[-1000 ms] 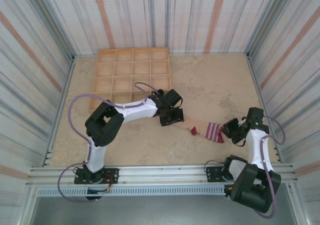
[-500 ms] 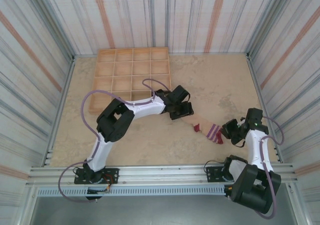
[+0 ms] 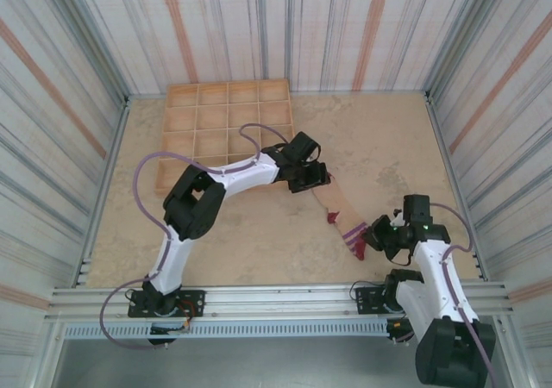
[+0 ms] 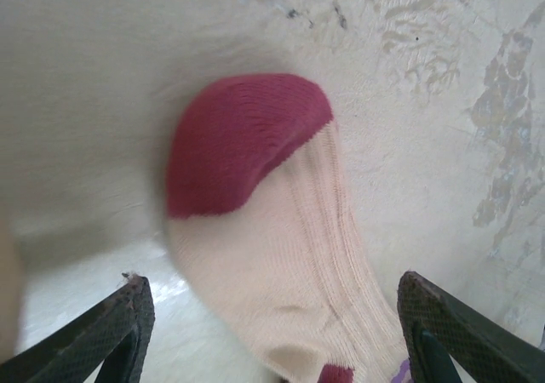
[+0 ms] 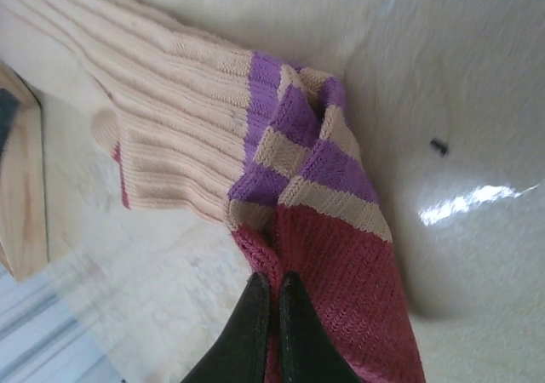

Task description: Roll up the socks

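My right gripper next sweeps the cuff edge toward the tray, over the bare tabletop between them, and releases it, as the sock (image 3: 341, 209) lies slantwise.
A beige sock (image 3: 341, 209) lies slantwise on the table, its dark red toe (image 4: 243, 140) toward the far left and its purple-striped cuff (image 5: 298, 145) toward the near right. My left gripper (image 3: 312, 181) hangs open over the toe end; in the left wrist view the gripper (image 4: 281, 332) has the beige body between its widely parted fingers (image 4: 128, 328), and neither finger touches the fabric. My right gripper (image 3: 373, 237) is shut on the dark red cuff edge, and in the right wrist view the gripper (image 5: 274, 315) pinches a fold of it.
A wooden tray (image 3: 228, 116) with many square compartments sits at the far left of the table, just behind the left gripper. Striped walls close in the table on three sides. Bare tabletop (image 3: 388, 147) stretches to the far right.
The right gripper has drawn the cuff left and toward the near edge, swinging the sock from lying sideways to slanting. The left gripper has shifted right and farther away with the toe end, then opened and let it go.
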Controlling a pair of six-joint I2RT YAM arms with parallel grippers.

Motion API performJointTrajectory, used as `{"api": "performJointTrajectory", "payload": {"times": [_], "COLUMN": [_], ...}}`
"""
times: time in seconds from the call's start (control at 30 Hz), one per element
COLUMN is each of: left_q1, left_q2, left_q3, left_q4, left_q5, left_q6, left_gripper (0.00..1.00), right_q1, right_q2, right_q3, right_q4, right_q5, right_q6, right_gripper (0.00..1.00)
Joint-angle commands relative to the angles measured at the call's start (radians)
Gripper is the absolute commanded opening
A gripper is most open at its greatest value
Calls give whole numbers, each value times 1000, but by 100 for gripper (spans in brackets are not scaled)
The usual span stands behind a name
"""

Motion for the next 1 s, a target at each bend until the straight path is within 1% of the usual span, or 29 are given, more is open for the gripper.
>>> {"api": "performJointTrajectory", "payload": {"times": [0.0,0.1,0.2,0.33,0.5,0.6,0.7,0.8,0.97], "left_q1": [17,11,6,16,25,25,25,25,25], "left_q2": [-103,-155,-223,-314,-410,-460,-506,-549,-602], "left_q3": [-47,-87,-141,-234,-348,-415,-476,-524,-586], "left_q4": [-83,-83,-98,-99,-99,-87,-68,-55,-56], "left_q5": [25,60,49,50,65,67,73,81,92], "left_q6": [65,67,65,53,35,14,-9,-30,-51], "left_gripper": [77,77,77,77,77,76,76,76,75], "right_q1": [81,170,264,377,521,583,637,668,737], "right_q2": [-35,-84,-112,-83,25,78,129,206,399], "right_q3": [-38,-67,-72,-92,-76,-66,-54,-40,48], "right_q4": [-3,49,94,211,336,427,513,618,738], "right_q5": [12,22,63,100,174,213,266,280,283], "right_q6": [130,224,296,405,461,495,516,529,524], "right_gripper": [0,0,0,0,0,0,0,0,0]}}
